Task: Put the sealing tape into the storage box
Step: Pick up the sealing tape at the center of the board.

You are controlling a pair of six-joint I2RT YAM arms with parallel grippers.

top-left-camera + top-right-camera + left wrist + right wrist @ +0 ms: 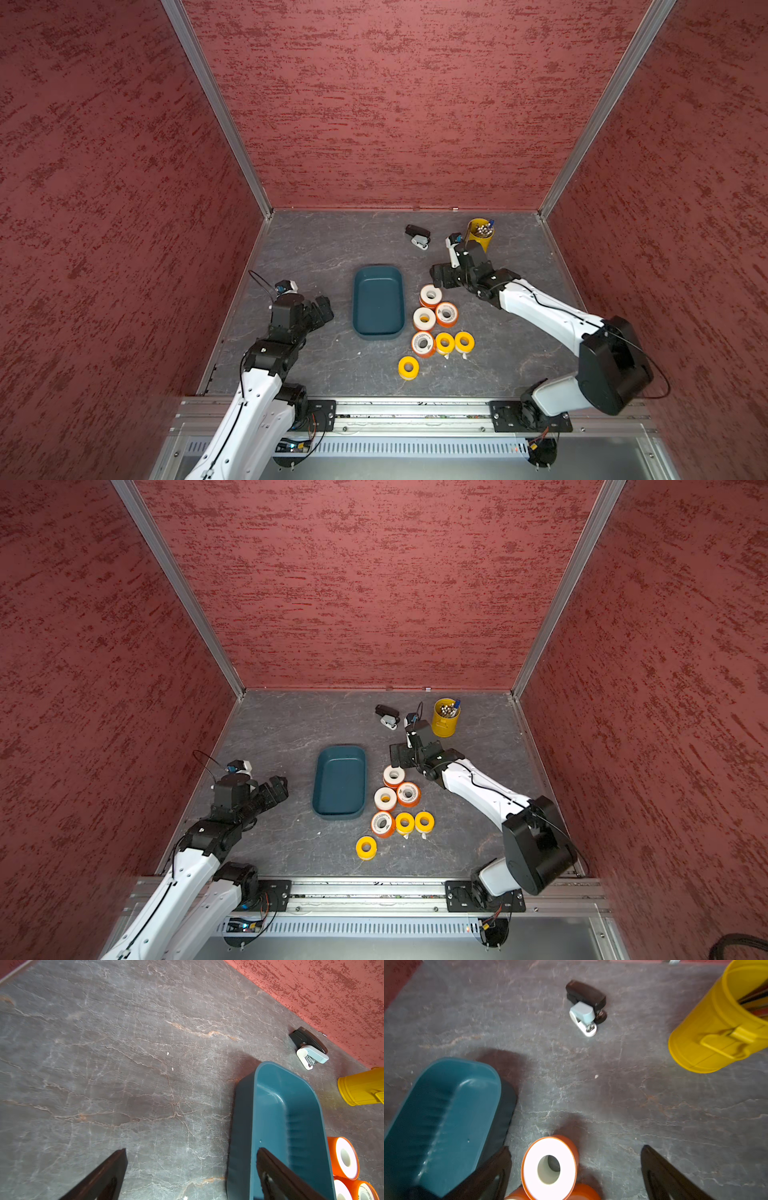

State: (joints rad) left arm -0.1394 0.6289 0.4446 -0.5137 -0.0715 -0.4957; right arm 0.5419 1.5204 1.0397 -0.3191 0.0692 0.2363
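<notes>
The roll I need lies below my right gripper, nearer the box-side finger, so next I will move toward the storage box and lower astride the farthest orange roll (430, 296) (549, 1167).
The storage box (378, 305) (340, 781) is a teal tray lying empty mid-table; the wrist views show it too (276, 1118) (446, 1109). Just right of the box, several rolls of sealing tape lie flat in a cluster. Some are orange-sided with white faces (431, 295) (408, 794) and some are all yellow (408, 368) (424, 821). My right gripper (441, 276) (575, 1148) is open above the farthest orange roll (549, 1167), which sits between its fingers but nearer one, untouched. Left of the box my left gripper (323, 309) (192, 1149) hangs open, holding nothing.
A black stapler (417, 237) (585, 1007) and a white one lie near the back wall. A yellow pen cup (480, 235) (716, 1028) stands right behind the right wrist. Red walls close in three sides, and a metal rail (415, 409) runs along the front.
</notes>
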